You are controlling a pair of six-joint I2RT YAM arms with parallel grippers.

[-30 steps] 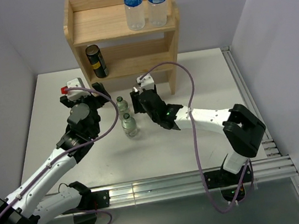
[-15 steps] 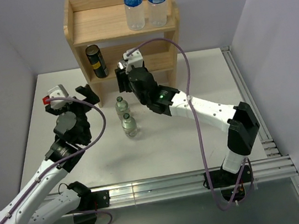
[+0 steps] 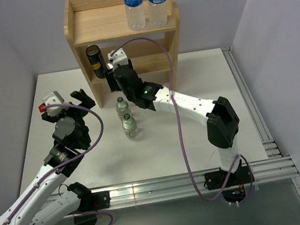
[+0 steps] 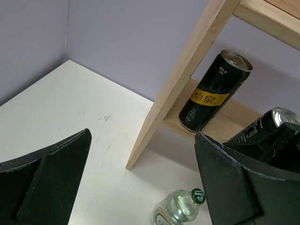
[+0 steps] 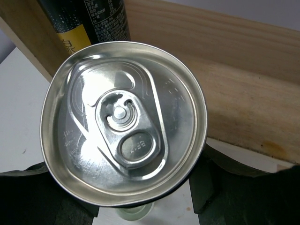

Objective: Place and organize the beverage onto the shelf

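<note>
My right gripper will next carry the second can outward onto the free board beside the first can and release it there.
The wooden shelf stands at the back. Two blue-labelled plastic bottles stand on its top tier. One dark can stands at the left of the lower tier; it also shows in the left wrist view. My right gripper is shut on the second can and holds it upright at the front of the lower tier, just right of the first can. Two glass bottles stand on the table. My left gripper is open and empty, left of the shelf.
The shelf's left side panel stands between my left gripper and the cans. The held can shows at the right of the left wrist view, with one glass bottle below. Grey walls close in the white table.
My right arm has carried the can up and to the left, from above the table to the shelf's lower tier. My left arm has drawn back to the left, away from the glass bottles.
</note>
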